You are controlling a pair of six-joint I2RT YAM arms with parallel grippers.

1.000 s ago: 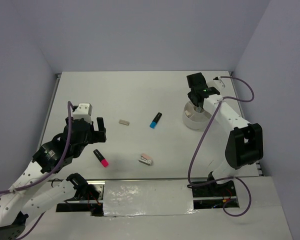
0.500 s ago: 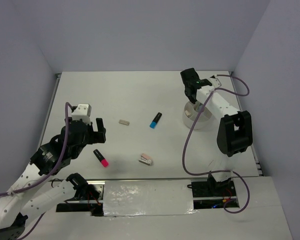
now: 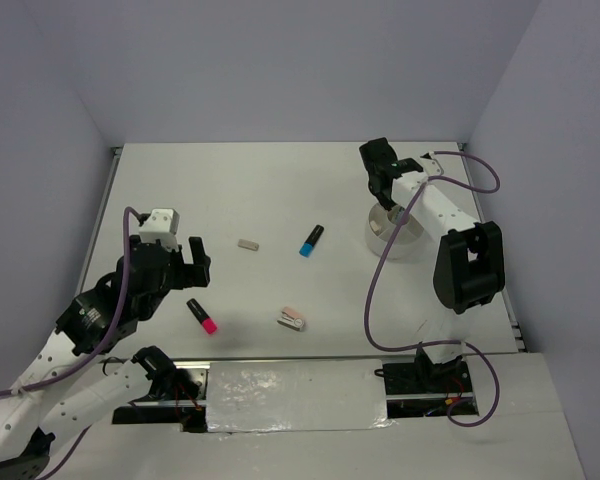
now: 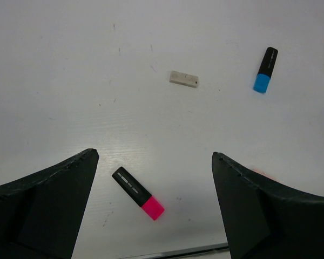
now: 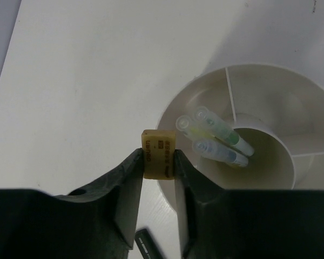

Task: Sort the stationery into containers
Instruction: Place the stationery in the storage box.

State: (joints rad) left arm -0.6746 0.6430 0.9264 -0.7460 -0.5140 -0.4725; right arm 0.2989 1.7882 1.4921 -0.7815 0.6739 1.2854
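Note:
My left gripper should next move outward, turn and go down to close across the long sides, because the whitish eraser [image 3: 248, 244] [image 4: 183, 79] lies lengthwise along the line my fingers close on.
My right gripper [image 3: 384, 192] is shut on a small yellowish eraser [image 5: 159, 154], held over the left rim of the round white tub [image 3: 404, 246]. In the right wrist view the tub [image 5: 205, 91] has dividers and holds pale yellow and greenish pens [image 5: 216, 135]. My left gripper [image 3: 194, 262] is open and empty above the pink-ended black highlighter [image 3: 202, 316], which lies between and below the fingertips in the left wrist view [image 4: 137, 192]. The blue-ended black marker [image 3: 312, 241] and a small whitish eraser [image 3: 247, 243] lie mid-table.
A pinkish-white clip or eraser [image 3: 292, 319] lies near the table's front edge. The left wrist view also shows the whitish eraser [image 4: 183, 79] and the blue-ended marker [image 4: 265, 69]. A black marker end [image 5: 148, 244] shows below my right fingers. Walls bound the table at the back and sides.
My right gripper has moved left with the eraser, from over the tub to its left rim. My left gripper has drifted slightly toward the near left.

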